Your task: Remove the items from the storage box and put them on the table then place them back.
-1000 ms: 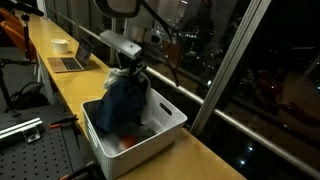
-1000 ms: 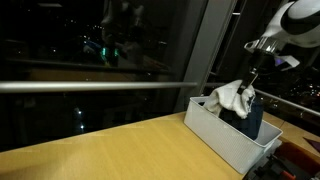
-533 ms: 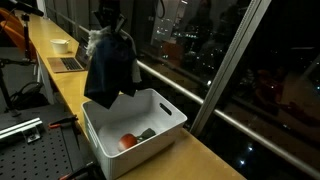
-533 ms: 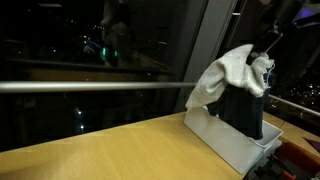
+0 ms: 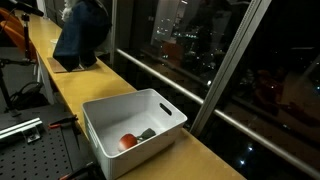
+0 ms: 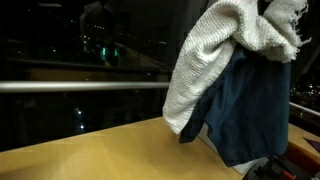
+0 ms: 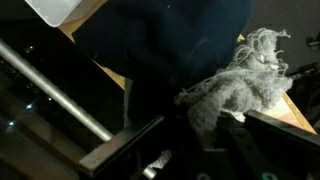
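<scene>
The hanging bundle is above the light-wood table. My gripper will next move it toward the white storage box (image 5: 160,105), then release it while staying high.
The dark navy garment (image 5: 80,38) and the white knitted cloth (image 6: 215,60) hang together high in the air, held from above. In an exterior view the bundle hangs over the light-wood table (image 5: 70,90), far beyond the white storage box (image 5: 160,105). The gripper itself is above the top edge of both exterior views. In the wrist view its dark fingers (image 7: 215,140) are closed on the white cloth (image 7: 235,85) and the navy garment (image 7: 160,50). The red ball (image 5: 127,142) and the small dark green object (image 5: 147,133) lie in the box.
A laptop (image 5: 62,63) sits on the table behind the hanging garment. A grey perforated bench (image 5: 30,150) stands beside the table near the box. A dark window with a metal rail (image 6: 80,86) runs along the table's far side.
The gripper has lifted the navy garment and white cloth out of the box and carried them up and away along the table, towards the laptop. The ball and green object stay in the box.
</scene>
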Robot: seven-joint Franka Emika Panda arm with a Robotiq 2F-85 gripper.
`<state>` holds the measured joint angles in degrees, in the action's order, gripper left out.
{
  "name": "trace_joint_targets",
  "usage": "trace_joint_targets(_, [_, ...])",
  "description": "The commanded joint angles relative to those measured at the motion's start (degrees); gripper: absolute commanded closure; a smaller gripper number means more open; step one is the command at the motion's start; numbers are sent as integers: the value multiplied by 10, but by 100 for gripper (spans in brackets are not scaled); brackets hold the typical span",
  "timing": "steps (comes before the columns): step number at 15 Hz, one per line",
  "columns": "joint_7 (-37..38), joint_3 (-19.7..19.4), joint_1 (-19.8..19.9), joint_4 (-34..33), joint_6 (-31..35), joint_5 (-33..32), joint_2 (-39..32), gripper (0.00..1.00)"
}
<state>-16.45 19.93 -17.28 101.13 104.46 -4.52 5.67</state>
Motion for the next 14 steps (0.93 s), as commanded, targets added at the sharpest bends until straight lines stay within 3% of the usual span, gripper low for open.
trace_joint_targets(1, [2, 2, -9, -68, -26, -26, -67, 95])
trace_joint_targets(8, [-14, -27, 9, -35, -5, -8, -100, 95])
trace_joint_targets(9, [-13, -29, 11, -33, -5, -7, -102, 55])
trace_joint_targets(11, [-13, -34, 15, -28, 0, -6, -104, 49])
trace_joint_targets(14, [-23, -48, 32, -10, 7, 4, -89, 26])
